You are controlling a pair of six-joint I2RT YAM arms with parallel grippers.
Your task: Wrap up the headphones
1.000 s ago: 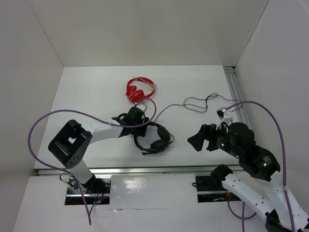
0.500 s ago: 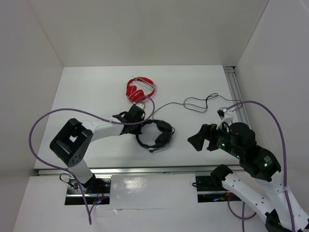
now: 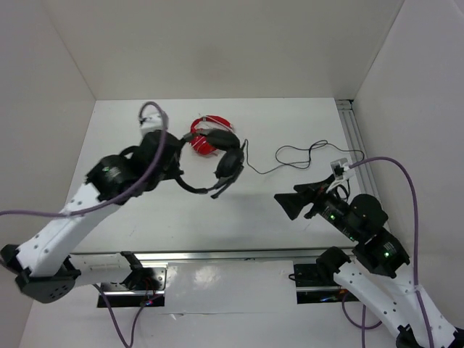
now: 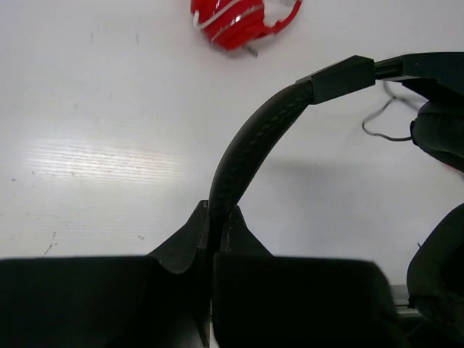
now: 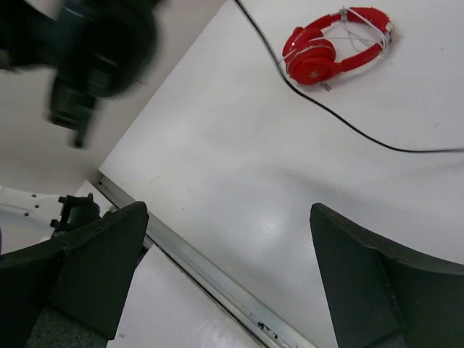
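Observation:
My right gripper goes outward and to the left in the top view next, since the cable (image 3: pixel 290 156) by the raised earcup lies that way from its open fingers.
The black headphones (image 3: pixel 221 165) hang above the table, held by their thin padded headband (image 4: pixel 250 145). My left gripper (image 4: pixel 215 217) is shut on that headband, and both earcups show at the right edge of the left wrist view. In the top view the left gripper (image 3: pixel 177 174) is raised over the middle left of the table. The thin black cable (image 3: pixel 290 156) trails from the earcups to the right across the table. My right gripper (image 3: pixel 290 205) stands open near the front right edge with nothing between its fingers (image 5: pixel 94 268). The right wrist view shows the headphones (image 5: pixel 101 43) blurred at the top left.
Smaller red headphones (image 3: pixel 206 136) lie at the back middle, just behind the lifted pair, and show as red headphones (image 5: pixel 326 47) in the right wrist view. A metal rail (image 5: pixel 203 268) runs along the table's front edge. White walls close in three sides.
My left gripper shut on the headband, then lifted the headphones off the table, up and towards the back left. The right gripper shifted slightly left, staying open.

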